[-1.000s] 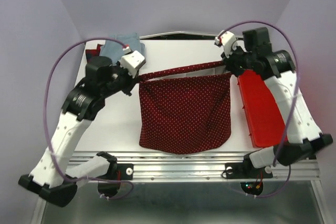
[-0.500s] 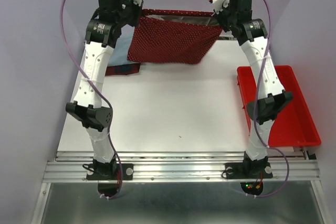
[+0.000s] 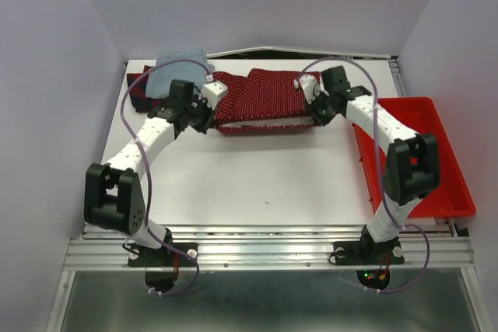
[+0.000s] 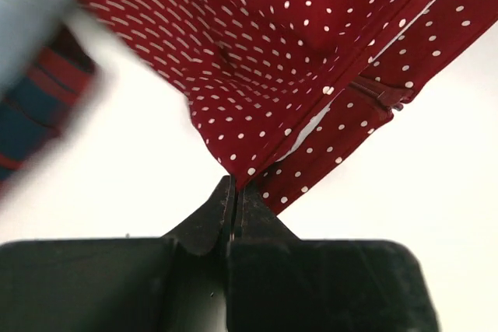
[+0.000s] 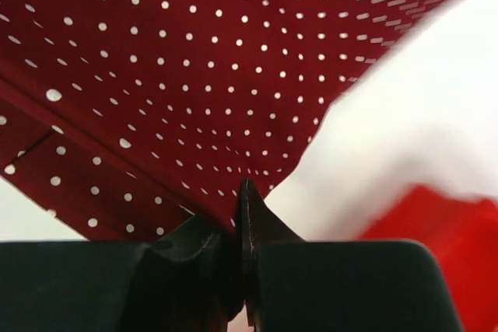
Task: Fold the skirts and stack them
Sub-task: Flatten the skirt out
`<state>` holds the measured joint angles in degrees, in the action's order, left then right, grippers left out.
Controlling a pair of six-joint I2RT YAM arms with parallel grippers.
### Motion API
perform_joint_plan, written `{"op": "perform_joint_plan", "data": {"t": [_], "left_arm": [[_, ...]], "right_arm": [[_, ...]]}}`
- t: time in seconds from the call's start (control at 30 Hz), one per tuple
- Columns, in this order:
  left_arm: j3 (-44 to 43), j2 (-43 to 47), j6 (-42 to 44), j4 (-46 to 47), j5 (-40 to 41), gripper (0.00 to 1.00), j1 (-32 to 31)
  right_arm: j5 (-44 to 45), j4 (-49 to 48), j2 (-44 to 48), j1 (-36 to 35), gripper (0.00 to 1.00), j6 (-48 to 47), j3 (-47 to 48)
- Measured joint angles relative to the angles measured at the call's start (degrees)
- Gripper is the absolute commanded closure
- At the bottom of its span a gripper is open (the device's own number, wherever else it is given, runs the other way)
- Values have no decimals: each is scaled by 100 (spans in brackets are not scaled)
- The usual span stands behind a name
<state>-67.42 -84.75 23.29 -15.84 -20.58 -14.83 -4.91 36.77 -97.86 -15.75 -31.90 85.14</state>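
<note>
The left gripper draws the skirt's corner back toward my base and down onto the bare white table below the gripper next. Then it releases the skirt's corner.
The dark red dotted skirt (image 3: 261, 97) is held by both my grippers over the far middle of the table, its body spreading away from them toward the back. My left gripper (image 3: 210, 114) is shut on its left corner, seen pinched in the left wrist view (image 4: 233, 180) with the skirt (image 4: 296, 52) spreading beyond. My right gripper (image 3: 313, 110) is shut on its right corner, seen in the right wrist view (image 5: 243, 188) with the skirt (image 5: 194, 60) ahead. The pale blue skirt (image 3: 175, 71) lies at the far left on the plaid skirt (image 3: 138, 87), which also shows blurred in the left wrist view (image 4: 35, 106).
A bright red plastic tray (image 3: 424, 153) stands at the table's right edge, close to my right arm; it shows blurred in the right wrist view (image 5: 443, 223). The white table (image 3: 249, 176) spreads toward the near edge. Purple walls close the back and sides.
Both grippers held the dotted skirt raised at the far side half a second ago. They have since come down and toward me, spreading it out on the table.
</note>
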Motion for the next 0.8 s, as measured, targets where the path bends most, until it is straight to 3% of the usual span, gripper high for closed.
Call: {"op": "perform_joint_plan", "data": {"t": [0.1, 0.2, 0.27, 0.33, 0.4, 0.43, 0.53, 0.6, 0.63, 0.67, 0.7, 0.8], "left_arm": [[678, -315, 181, -22, -149, 100, -4], [1110, -295, 365, -66, -361, 100, -31], [1342, -181, 520, -79, -446, 100, -35], [1561, 44, 660, -125, -476, 98, -35], [1744, 337, 820, -227, -507, 86, -48], [1832, 522, 911, -297, -516, 68, -63], [2028, 994, 1115, -511, -505, 46, -160], [2120, 1351, 1202, -732, -505, 38, -280], [2135, 1499, 1257, -813, -509, 28, -328], [2140, 1705, 1314, -920, -522, 26, -428], [2140, 1847, 1351, -986, -522, 17, -487], [2140, 2413, 1464, -1196, -540, 16, -758]], "right_arm": [[-382, 50, -542, -7, 90, 22, -1075], [-675, 249, -525, -59, 86, 13, -1757], [-807, 396, -361, -138, 79, -22, -2013], [-874, 516, -83, -201, 61, -83, -2146], [-903, 627, 223, -264, 40, -149, -2212], [-903, 699, 389, -308, 30, -192, -2238], [-866, 857, 702, -472, 22, -264, -2330], [-868, 1054, 815, -584, 21, -313, -2347], [-872, 1172, 874, -662, 20, -328, -2347], [-925, 1252, 911, -702, 18, -328, -2345], [-966, 1357, 951, -758, 16, -343, -2334], [-1196, 1703, 1167, -907, 12, -369, -2218]]}}
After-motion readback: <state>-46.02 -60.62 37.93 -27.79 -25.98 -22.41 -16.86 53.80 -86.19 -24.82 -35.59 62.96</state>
